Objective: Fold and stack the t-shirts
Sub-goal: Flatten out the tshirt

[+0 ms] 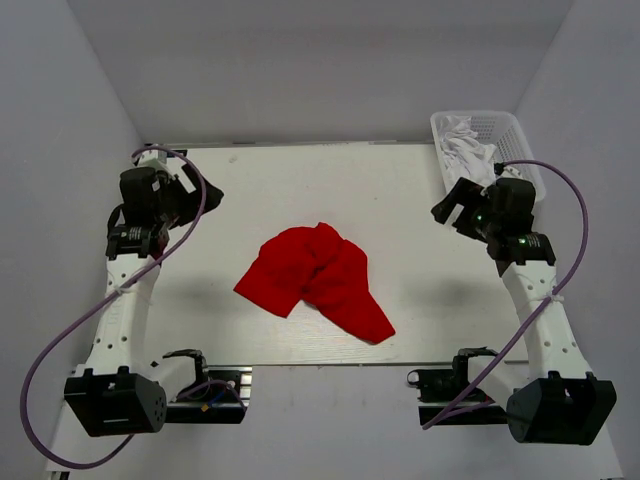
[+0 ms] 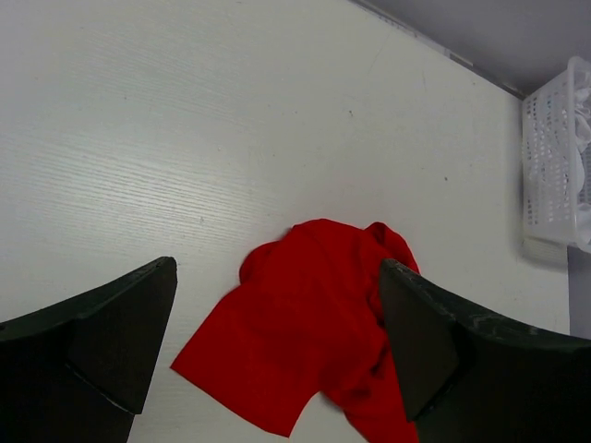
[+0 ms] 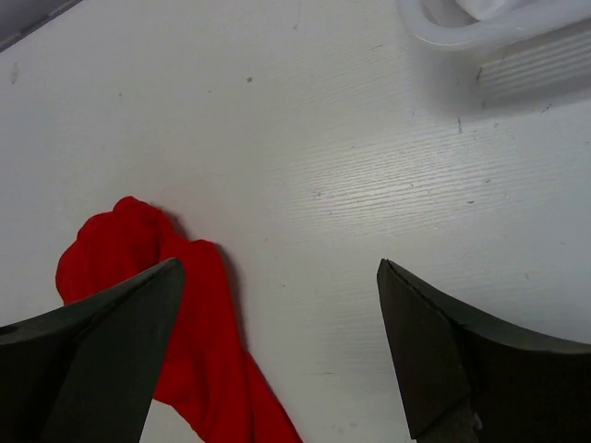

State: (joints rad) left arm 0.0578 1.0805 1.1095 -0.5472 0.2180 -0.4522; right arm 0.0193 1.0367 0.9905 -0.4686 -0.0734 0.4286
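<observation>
The red t-shirt's corner farthest from the basket is below my left gripper and further back, so I will lower my left gripper back onto that corner next, where it sticks out.
A crumpled red t-shirt [image 1: 318,278] lies on the white table [image 1: 300,180] near its middle. It also shows in the left wrist view [image 2: 305,332] and in the right wrist view [image 3: 148,286]. A white t-shirt [image 1: 468,150] sits bunched in a white basket [image 1: 512,135] at the back right. My left gripper [image 1: 205,192] is open and empty, raised over the table's left side. My right gripper [image 1: 452,205] is open and empty, raised beside the basket. Neither touches the red shirt.
The basket also shows at the right edge of the left wrist view [image 2: 554,157], and its rim at the top of the right wrist view [image 3: 489,28]. Grey walls enclose the table on three sides.
</observation>
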